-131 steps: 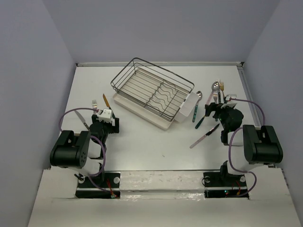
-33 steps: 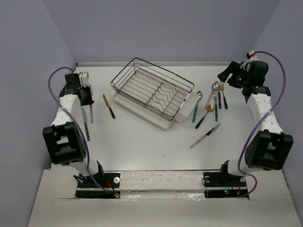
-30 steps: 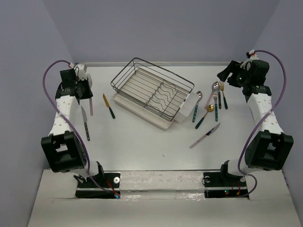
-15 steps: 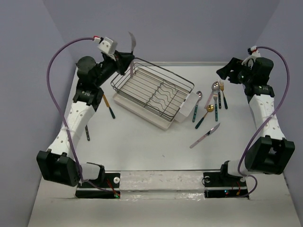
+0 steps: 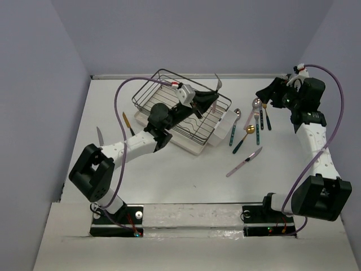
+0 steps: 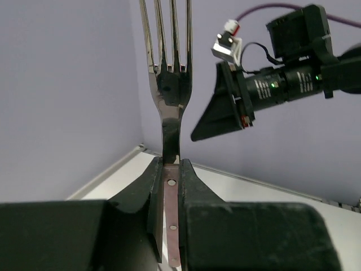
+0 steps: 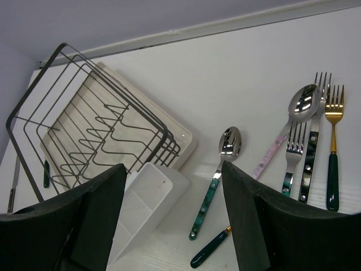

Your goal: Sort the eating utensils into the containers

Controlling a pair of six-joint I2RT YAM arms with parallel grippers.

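My left gripper shifts toward the right in the top view next and lowers into the white container's near section (image 5: 216,135), since the fork's pink handle points down.
My left gripper (image 5: 207,99) hangs over the black wire rack (image 5: 169,101), shut on the pink handle of a fork (image 6: 168,84) whose tines point up. In the left wrist view the jaws (image 6: 169,169) pinch the handle tight. The white compartmented container (image 5: 223,131) is fixed to the rack's right end and appears again below my right gripper (image 7: 148,200). My right gripper (image 5: 264,93) hovers open, holding nothing, above the utensils at the right: a teal spoon (image 7: 217,179), a pink spoon (image 7: 293,121), a teal fork (image 7: 292,157), a dark fork (image 7: 312,144) and a gold fork (image 7: 334,130).
A pink knife (image 5: 243,162) and a gold spoon with a dark handle (image 5: 243,138) lie right of the rack. An orange-bladed knife (image 5: 128,125) and another knife (image 5: 99,135) lie left of it. The rack sits on a white drip tray (image 5: 189,148).
My left arm has swung from the rack's far left corner across to its right end, carrying the fork upright. The right gripper has risen.
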